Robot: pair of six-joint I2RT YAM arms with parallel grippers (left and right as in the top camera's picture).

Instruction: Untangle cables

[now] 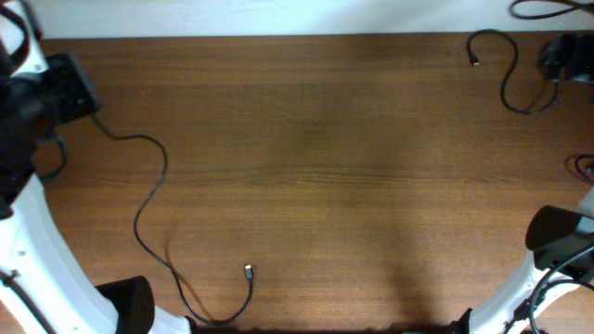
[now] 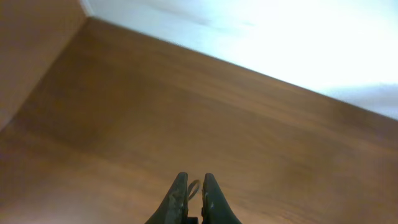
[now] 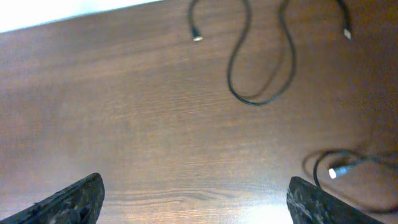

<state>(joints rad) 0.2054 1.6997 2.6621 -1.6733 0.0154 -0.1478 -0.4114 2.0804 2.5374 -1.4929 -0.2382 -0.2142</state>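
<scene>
My left gripper needs to carry the black cable next, to the right in the overhead view, to the bare middle of the table, which is free of cables, and let go of it there.
A thin black cable (image 1: 148, 199) runs from my left gripper (image 1: 83, 97) at the far left down to the front edge and curls up to a small plug (image 1: 248, 271). In the left wrist view the left gripper (image 2: 193, 182) is shut on a thin loop of this cable (image 2: 194, 188). A second cable (image 1: 509, 79) lies at the back right, with a plug (image 1: 475, 61). It shows in the right wrist view (image 3: 249, 93). My right gripper (image 3: 199, 199) is wide open and empty above bare table. Another cable end with a pale plug (image 3: 336, 172) lies by its right finger.
My right gripper sits at the back right edge, and the right arm's own cable (image 1: 548, 9) shows against the white surface behind the table. The right arm (image 1: 557, 237) stands at the front right, the left arm's white link (image 1: 42, 250) at the front left.
</scene>
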